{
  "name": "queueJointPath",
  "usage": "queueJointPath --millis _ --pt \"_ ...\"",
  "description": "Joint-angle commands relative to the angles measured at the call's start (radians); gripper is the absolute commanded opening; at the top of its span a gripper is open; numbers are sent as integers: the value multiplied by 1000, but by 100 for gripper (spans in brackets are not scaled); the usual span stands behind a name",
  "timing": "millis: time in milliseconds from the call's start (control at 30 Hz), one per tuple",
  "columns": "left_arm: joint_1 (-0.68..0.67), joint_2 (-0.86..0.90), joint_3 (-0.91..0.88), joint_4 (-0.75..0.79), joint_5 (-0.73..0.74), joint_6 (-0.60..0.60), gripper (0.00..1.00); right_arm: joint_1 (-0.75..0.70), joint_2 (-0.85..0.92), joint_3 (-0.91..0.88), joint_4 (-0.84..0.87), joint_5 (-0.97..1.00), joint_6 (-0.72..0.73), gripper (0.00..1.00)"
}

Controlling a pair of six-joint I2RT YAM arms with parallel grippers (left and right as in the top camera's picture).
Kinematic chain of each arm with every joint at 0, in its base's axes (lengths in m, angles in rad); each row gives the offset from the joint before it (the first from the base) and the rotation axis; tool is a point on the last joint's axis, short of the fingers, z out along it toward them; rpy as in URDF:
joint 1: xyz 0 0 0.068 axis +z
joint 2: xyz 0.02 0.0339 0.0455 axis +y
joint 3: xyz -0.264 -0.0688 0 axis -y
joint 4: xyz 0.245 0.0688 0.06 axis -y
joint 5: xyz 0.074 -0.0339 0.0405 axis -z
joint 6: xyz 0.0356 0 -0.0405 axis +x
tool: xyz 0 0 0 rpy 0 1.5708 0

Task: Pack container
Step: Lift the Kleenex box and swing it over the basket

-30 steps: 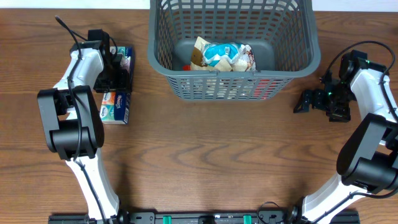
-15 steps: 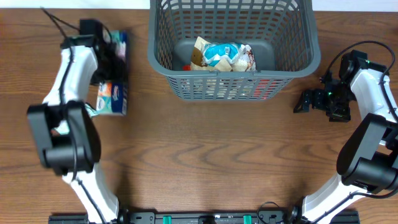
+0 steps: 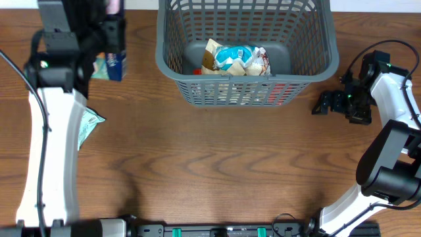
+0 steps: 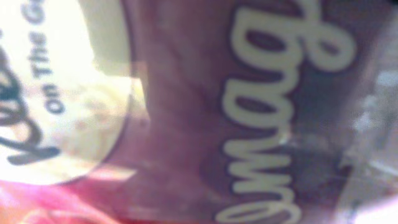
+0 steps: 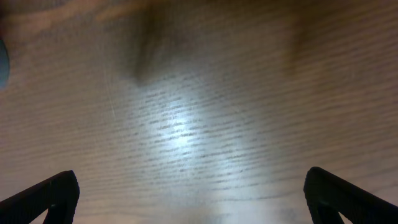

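Note:
My left gripper swings across to its right in the overhead view next, then goes down and releases the packet in the container, partly on top of the packets already there.
The container (image 3: pixel 245 92), a dark grey lattice basket, stands at the back centre and holds several packets (image 3: pixel 235 58). My left gripper (image 3: pixel 110 29) is raised high at the back left, left of the container. It is shut on a tissue packet (image 3: pixel 112 66) with blue and teal print. In the left wrist view the packet (image 4: pixel 186 112) fills the picture, purple and pink with pale lettering, and hides the fingers. My right gripper (image 3: pixel 322 104) is open and empty, low over the table right of the container. Its fingertips (image 5: pixel 193 202) are spread wide over bare wood.
A greenish packet (image 3: pixel 89 124) lies on the table at the left, partly hidden under my left arm. The wooden table (image 3: pixel 230 164) stretches in front of the container. My right arm (image 3: pixel 395 99) curves along the right edge.
My left arm has risen toward the camera with the tissue packet, lifting it off the table at the back left. The right gripper has barely moved.

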Motion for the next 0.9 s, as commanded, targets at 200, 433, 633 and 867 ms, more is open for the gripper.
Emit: queueJointPath --millis 200,433,633,867 --pt "-269 -80 50 79 10 289 6 -16 -2 -2 29 7 -12 99" --pt "-405 -67 55 128 6 433 6 -42 -2 -2 29 7 -33 99" --pt "-419 -30 55 213 6 434 6 -52 -2 -2 31 7 -36 99" --pt "-418 90 136 257 3 434 6 -52 -2 -2 29 6 -40 99"
